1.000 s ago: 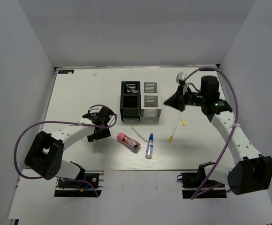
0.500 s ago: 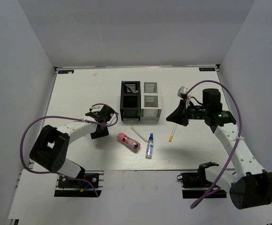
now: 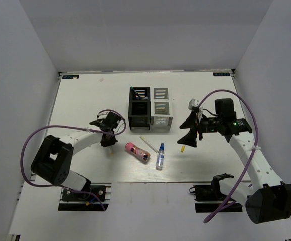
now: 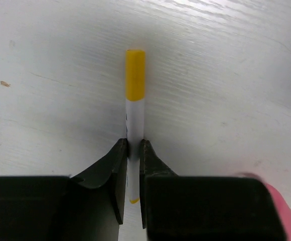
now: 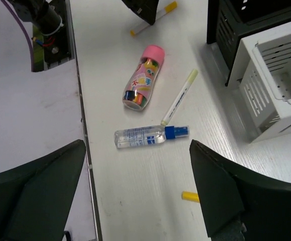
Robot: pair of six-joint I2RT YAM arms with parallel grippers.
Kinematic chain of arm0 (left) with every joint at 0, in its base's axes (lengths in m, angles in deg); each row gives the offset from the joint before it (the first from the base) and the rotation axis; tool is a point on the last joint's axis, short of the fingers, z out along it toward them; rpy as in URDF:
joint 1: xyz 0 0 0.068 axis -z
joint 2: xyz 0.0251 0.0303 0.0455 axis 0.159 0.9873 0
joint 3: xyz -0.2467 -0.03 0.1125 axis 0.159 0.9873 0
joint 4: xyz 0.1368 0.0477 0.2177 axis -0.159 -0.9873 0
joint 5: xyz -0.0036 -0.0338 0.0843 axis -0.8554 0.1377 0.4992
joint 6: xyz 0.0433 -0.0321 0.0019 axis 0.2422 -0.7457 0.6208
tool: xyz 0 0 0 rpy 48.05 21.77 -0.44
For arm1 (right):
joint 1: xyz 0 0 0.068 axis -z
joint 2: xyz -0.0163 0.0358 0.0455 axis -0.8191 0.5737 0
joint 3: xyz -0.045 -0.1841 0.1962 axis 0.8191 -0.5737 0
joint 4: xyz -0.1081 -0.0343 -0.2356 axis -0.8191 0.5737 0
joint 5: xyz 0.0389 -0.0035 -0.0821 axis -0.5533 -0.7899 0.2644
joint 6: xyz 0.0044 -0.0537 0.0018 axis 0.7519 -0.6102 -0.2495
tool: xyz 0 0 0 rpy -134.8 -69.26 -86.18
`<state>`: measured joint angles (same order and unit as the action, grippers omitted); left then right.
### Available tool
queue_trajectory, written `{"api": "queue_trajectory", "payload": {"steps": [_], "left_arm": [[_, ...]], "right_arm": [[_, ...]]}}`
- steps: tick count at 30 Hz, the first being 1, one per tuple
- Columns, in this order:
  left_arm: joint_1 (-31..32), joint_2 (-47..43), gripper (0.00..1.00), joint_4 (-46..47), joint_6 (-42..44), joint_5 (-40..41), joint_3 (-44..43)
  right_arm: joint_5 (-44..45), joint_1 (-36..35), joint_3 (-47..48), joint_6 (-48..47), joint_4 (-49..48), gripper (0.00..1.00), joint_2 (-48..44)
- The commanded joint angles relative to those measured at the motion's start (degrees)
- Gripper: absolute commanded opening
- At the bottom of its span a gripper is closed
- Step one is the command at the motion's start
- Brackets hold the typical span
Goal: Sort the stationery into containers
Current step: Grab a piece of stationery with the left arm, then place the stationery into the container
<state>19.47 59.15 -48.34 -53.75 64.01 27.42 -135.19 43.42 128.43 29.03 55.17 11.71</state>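
I will lift my left gripper over the empty front black container [image 3: 139, 108], which lies outward and to its right in the top view, to release the pen with the yellow cap there.
My left gripper [image 4: 134, 148] is shut on a white pen [image 4: 135, 118] with a yellow cap that lies low over the table. The top view shows this gripper [image 3: 107, 143] left of the pink cylinder [image 3: 137, 151]. The blue-capped bottle [image 3: 160, 156] and another white pen [image 3: 148, 142] lie beside the cylinder. My right gripper [image 3: 188, 131] stands wide open above a yellow-tipped pen [image 3: 182, 148], whose tip [image 5: 189, 196] shows by one finger. The containers, black [image 3: 139, 118] and silver-white [image 3: 161, 115], stand behind; a dark pen [image 3: 133, 91] stands in the back black one.
In the right wrist view the pink cylinder [image 5: 142, 78], bottle [image 5: 148, 136] and pale-tipped pen [image 5: 180, 96] lie between my open fingers, with the white mesh cup [image 5: 276, 80] at the right. The table's near edge [image 3: 150, 182] runs just in front of the items.
The left gripper has closed on the yellow-capped pen. The right gripper has come nearer and lower, past the containers, and has opened wide.
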Motion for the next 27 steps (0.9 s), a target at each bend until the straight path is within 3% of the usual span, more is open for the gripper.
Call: {"api": "queue_trajectory", "payload": {"steps": [1,8,11,14,15,18,24,27], "left_arm": [[0.99,-3.60,0.00,-0.10,1.30,-2.20,-3.39],[1.00,-12.30,0.00,-2.74,2.53,-2.19,-11.75],[1.52,-17.65,0.00,0.14,5.59,-6.65,-13.77],[1.52,-21.01,0.00,10.06,10.94,-12.71,-13.16],[1.52,-21.01,0.00,12.53,12.36,-13.96,-13.16],[1.52,-17.68,0.00,21.58,16.32,-17.39,-14.30],[2.66,-7.85,0.00,36.88,21.59,-19.07,-15.97],[3.80,-6.51,0.00,46.54,25.20,-18.54,-12.65]], "right_arm": [[-2.57,0.23,0.99,-9.28,8.29,0.90,0.30],[-1.78,0.32,-0.50,-13.33,11.30,0.90,0.39],[-2.04,0.15,-1.03,-13.42,10.86,0.87,0.57],[-2.75,0.15,-2.08,-14.38,10.77,0.64,1.27],[-3.88,0.06,-2.44,-14.47,10.77,0.38,1.88],[-5.29,-0.12,-2.35,-15.09,10.33,0.01,3.37],[-4.25,-0.47,-0.59,-14.21,10.07,0.00,6.37],[-2.93,-0.73,-0.59,-14.21,9.71,0.02,6.55]]}}
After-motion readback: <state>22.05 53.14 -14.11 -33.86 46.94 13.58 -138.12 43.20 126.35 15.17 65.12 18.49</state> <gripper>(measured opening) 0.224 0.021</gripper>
